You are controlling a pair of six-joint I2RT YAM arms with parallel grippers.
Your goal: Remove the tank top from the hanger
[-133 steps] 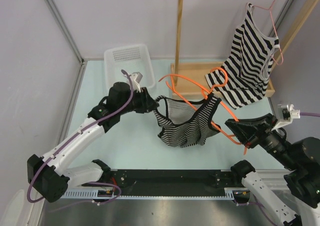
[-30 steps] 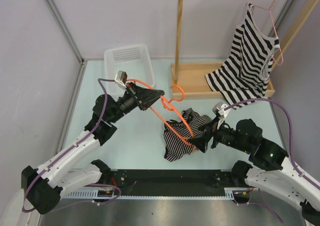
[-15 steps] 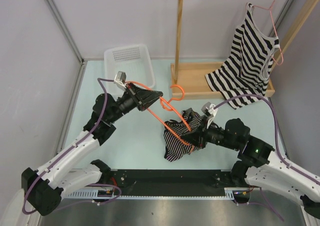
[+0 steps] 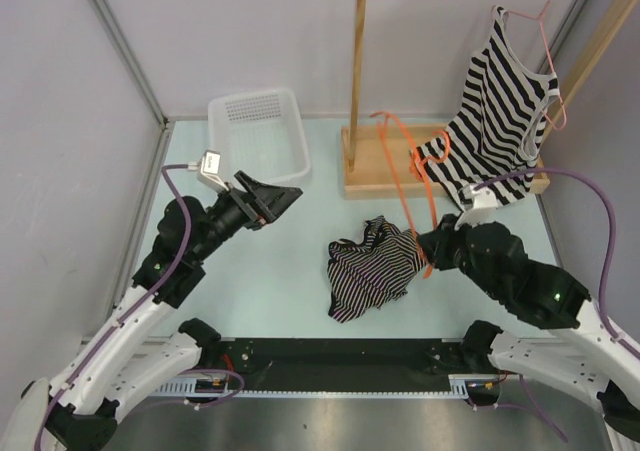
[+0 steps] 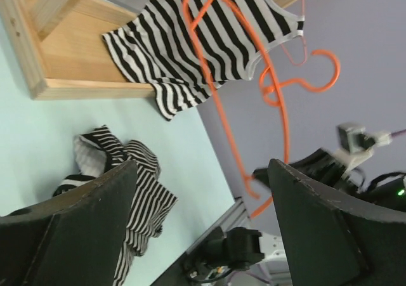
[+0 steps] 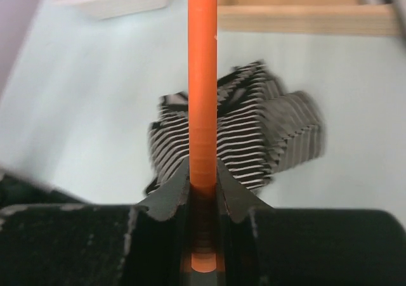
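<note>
My right gripper will raise the orange hanger away from my base and turn first, to hook it on the wooden rack's top bar.
The striped black-and-white tank top [image 4: 372, 266] lies crumpled on the table, off the hanger. It also shows in the left wrist view [image 5: 130, 191] and the right wrist view [image 6: 254, 134]. My right gripper [image 4: 430, 247] is shut on the orange hanger [image 4: 405, 166] and holds it upright just right of the tank top. The right wrist view shows the hanger's bar [image 6: 203, 77] pinched in the gripper [image 6: 203, 183]. My left gripper [image 4: 272, 199] is open and empty, left of the tank top. Its fingers [image 5: 70, 229] frame the hanger [image 5: 219, 108].
A white basket [image 4: 258, 131] stands at the back left. A wooden rack [image 4: 385, 166] stands at the back right, with a second striped tank top [image 4: 500, 101] on a pink hanger [image 4: 545, 31].
My left gripper let go of the hanger and drew back left. My right gripper moved right and raised the hanger clear of the tank top, which stays crumpled on the table.
</note>
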